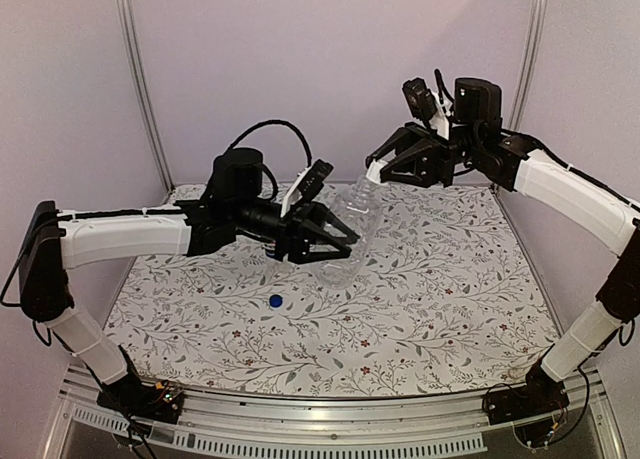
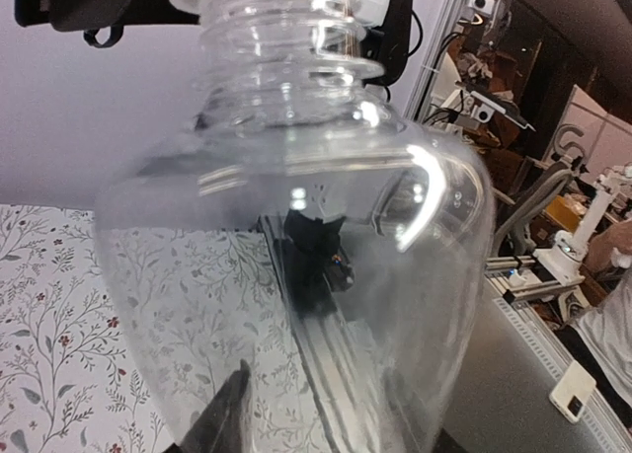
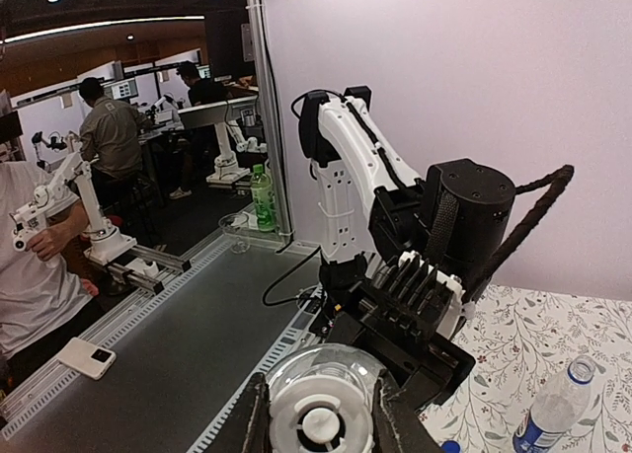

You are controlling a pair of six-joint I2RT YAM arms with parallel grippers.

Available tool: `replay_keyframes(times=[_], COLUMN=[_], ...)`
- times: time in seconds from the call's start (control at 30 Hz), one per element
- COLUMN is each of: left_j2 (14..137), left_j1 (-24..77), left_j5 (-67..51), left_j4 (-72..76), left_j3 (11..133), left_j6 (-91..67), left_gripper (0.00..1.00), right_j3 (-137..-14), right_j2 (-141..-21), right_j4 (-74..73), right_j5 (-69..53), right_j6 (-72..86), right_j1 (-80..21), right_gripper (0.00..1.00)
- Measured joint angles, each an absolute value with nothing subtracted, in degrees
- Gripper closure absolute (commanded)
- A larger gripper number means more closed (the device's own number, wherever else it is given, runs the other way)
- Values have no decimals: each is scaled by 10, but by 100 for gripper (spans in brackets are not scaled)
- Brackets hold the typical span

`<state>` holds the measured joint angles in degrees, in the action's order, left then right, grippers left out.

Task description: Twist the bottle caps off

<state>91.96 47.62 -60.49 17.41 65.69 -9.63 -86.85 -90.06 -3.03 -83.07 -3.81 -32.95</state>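
I should next move my right gripper down from the bottle and let go of the white cap (image 1: 371,175) on open cloth near the blue cap, since that spot is below the gripper.
My left gripper (image 1: 345,241) is shut on the body of the short plain clear bottle (image 1: 352,217) and holds it tilted above the table. In the left wrist view the bottle (image 2: 296,226) fills the frame between my fingers (image 2: 225,414). My right gripper (image 1: 376,169) is shut on its white cap (image 1: 371,175). The right wrist view shows the cap (image 3: 321,418) end-on between both jaws. A loose blue cap (image 1: 275,301) lies on the table. The Pepsi bottle (image 3: 553,412) stands upright on the table in the right wrist view and is mostly hidden in the top view.
The table has a floral cloth (image 1: 450,299), with purple walls behind and at both sides. The aluminium rail (image 1: 330,419) runs along the near edge. People and other robot stations show beyond the table in the wrist views.
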Motion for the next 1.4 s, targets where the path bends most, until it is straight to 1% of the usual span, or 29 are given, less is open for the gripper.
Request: replay_keyframes(times=[0.2,0.5,0.63,0.8,0.83,1.0,1.17,1.4], left_j2=[919,916,908,894,891,873,851,831], left_j1=[476,475,475,471,469,465,457,441], left_j5=[-600,-556,-497,-411,-395,-331,-283,-237], left_j4=[178,177,166,150,148,143,143,144], left_j3=[657,657,657,657,657,655,648,634], left_j6=[-92,-80,-70,-60,-60,-58,-58,-64], left_gripper=[76,76,75,73,73,73,73,71], right_j3=[-868,-855,-855,-853,-852,-802,-718,-571], right_j2=[-900,-870,-859,-848,-844,-798,-758,-738], right_j4=[-20,14,6,-54,-59,-77,-63,-13], right_j5=[-809,-715,-643,-507,-495,-425,-404,-388], right_j6=[-10,74,125,138,138,117,94,80], right_j1=[-328,-278,-260,-255,-255,-255,-255,-256], right_gripper=[87,86,86,86,86,86,86,86])
